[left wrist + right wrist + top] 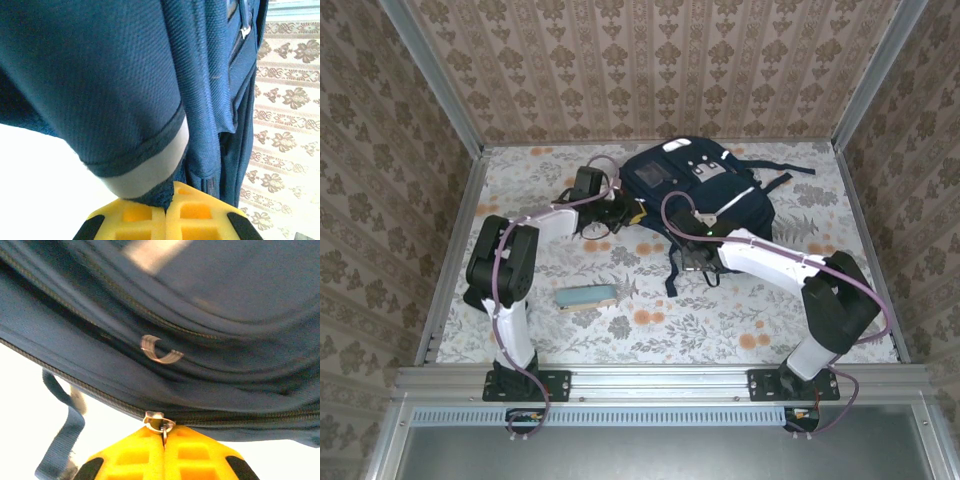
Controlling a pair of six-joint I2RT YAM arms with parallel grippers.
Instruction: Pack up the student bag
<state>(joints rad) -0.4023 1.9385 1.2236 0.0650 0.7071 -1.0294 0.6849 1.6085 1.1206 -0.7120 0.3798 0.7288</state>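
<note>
My left gripper draws away from my right gripper next, which holds the zipper pull, and releases the navy fold (647, 213) (161, 194), which sits between the yellow fingers.
The student bag (705, 190), a large navy backpack with white patches, lies at the back middle of the table. My left gripper (630, 212) is at its left edge. In the left wrist view the yellow fingers (195, 215) of my left gripper (170, 200) are shut on a fold of the student bag's (100, 75) navy fabric, just below a white reflective stripe (150, 172). My right gripper (692, 252) is at the bag's near edge. In the right wrist view my right gripper (164, 434) is shut on the metal zipper pull (160, 422) of a long zipper line on the student bag (225, 290).
A flat teal box (586, 296) lies on the floral table in front of the left arm. Dark straps trail from the bag to the right (782, 182) and toward the near side (672, 275). Patterned walls and metal rails (450, 250) enclose the table.
</note>
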